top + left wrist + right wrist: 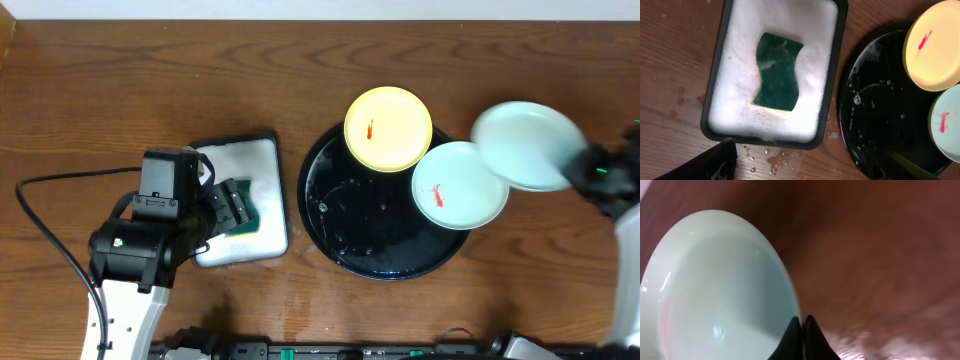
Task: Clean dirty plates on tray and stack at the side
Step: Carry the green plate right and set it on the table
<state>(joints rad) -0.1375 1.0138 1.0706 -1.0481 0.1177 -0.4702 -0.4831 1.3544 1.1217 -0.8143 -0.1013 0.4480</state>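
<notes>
My right gripper will next go down toward the bare wood beside the black tray, which is below my fingers, and let go of the second mint green plate's rim.
The black round tray (350, 215) sits at centre right. A pale yellow plate (388, 127) with a red smear rests on its far rim. A mint green plate (460, 184) with a red smear rests on its right rim. My right gripper (582, 168) is shut on the rim of a second mint green plate (525, 143) with a faint pink smear, held at the right of the tray; the wrist view shows the fingers (802, 322) pinching its edge (715, 290). My left gripper (232, 205) is open above the green sponge (777, 71) in the foam.
A white dark-rimmed rectangular tray (265, 160) full of soap foam lies left of the black tray. Water drops (771, 160) mark the wood in front of it. The black tray (880, 115) is wet. A black cable (45, 230) loops at the left.
</notes>
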